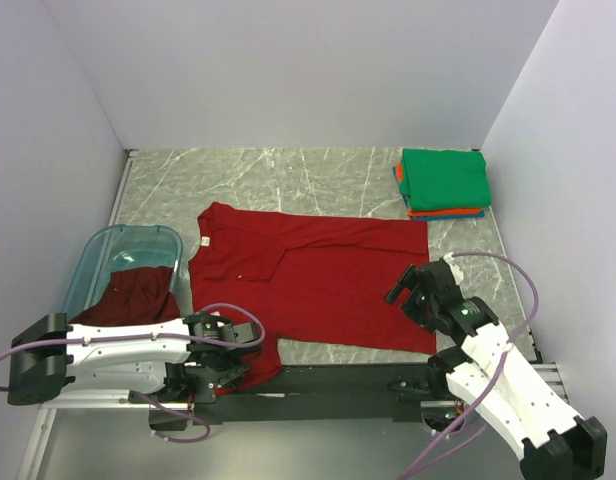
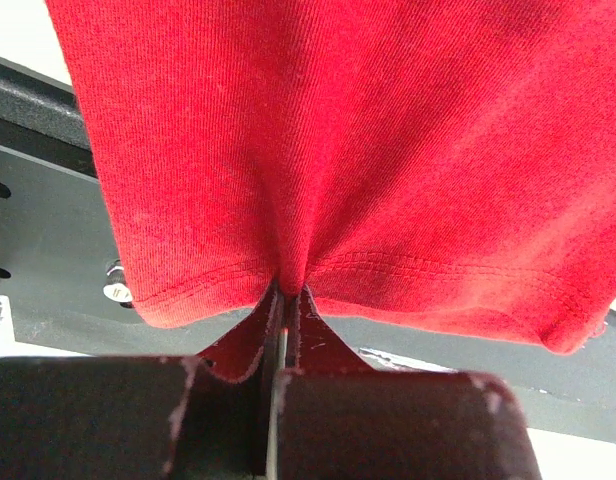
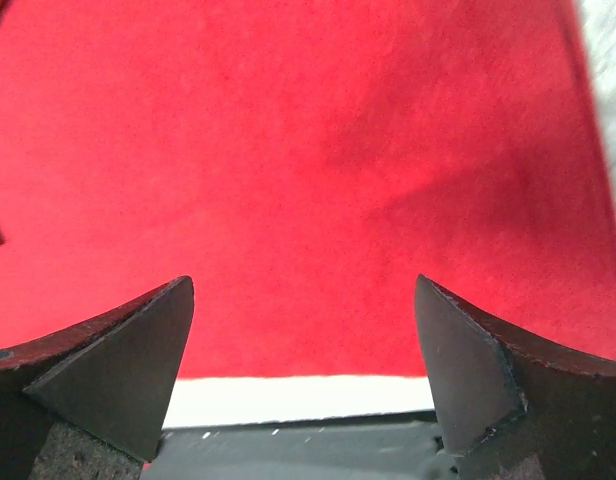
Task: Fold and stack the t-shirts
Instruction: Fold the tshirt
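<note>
The near edge of the red t-shirt is below my right gripper and closer to my base, so my right gripper needs to move back and down onto it.
A bright red t-shirt (image 1: 318, 275) lies spread flat on the marble table, its collar at the left. My left gripper (image 1: 238, 368) is shut on the hem of its near left corner, which hangs over the table's front edge. In the left wrist view the cloth (image 2: 338, 150) bunches into the closed gripper (image 2: 286, 292). My right gripper (image 1: 401, 286) stands open over the shirt's near right part. The right wrist view shows red cloth (image 3: 288, 150) beyond the wide-apart gripper (image 3: 303, 300), with nothing between the fingers. A maroon t-shirt (image 1: 138, 293) lies crumpled in the tub. Folded green, orange and blue shirts (image 1: 445, 180) are stacked at the back right.
The translucent blue tub (image 1: 103, 250) stands at the left edge of the table. A black frame rail (image 1: 338, 378) runs along the table's front edge between the arm bases. White walls close in the left, back and right sides.
</note>
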You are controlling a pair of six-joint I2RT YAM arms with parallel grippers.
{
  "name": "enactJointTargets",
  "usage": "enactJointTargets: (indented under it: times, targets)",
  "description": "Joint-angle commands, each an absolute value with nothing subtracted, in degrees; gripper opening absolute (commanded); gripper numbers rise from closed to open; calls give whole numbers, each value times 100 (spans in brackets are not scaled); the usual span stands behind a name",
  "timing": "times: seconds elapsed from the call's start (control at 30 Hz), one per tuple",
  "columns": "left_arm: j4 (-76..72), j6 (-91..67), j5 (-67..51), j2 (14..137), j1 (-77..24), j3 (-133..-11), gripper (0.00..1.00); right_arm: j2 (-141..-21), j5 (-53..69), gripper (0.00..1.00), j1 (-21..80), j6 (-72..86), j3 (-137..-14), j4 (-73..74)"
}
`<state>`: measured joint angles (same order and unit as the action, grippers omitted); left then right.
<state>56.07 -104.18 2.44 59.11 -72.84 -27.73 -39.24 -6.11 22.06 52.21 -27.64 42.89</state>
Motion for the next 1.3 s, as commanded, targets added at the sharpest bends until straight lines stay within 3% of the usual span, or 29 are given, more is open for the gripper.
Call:
enactJointTargets:
  times: [0.0,0.6,0.97,1.27]
  targets:
    - [5651,-10573,474,5740,-7304,-2575,1,-3665,-281,97,2180,5712,-2655,4605]
    - [6012,-10811,1142,5124,-7295,-2821,1,-4025,289,94,2180,5888,-2567,5774]
    - [6109,-10942,1318,4799,-7251,-2830,1,-4096,290,88,2180,6249,-2022,5071]
    - [6135,-10776,1424,4658,-7093,-2892,0,-3973,71,65,2180,6399,-1714,4614]
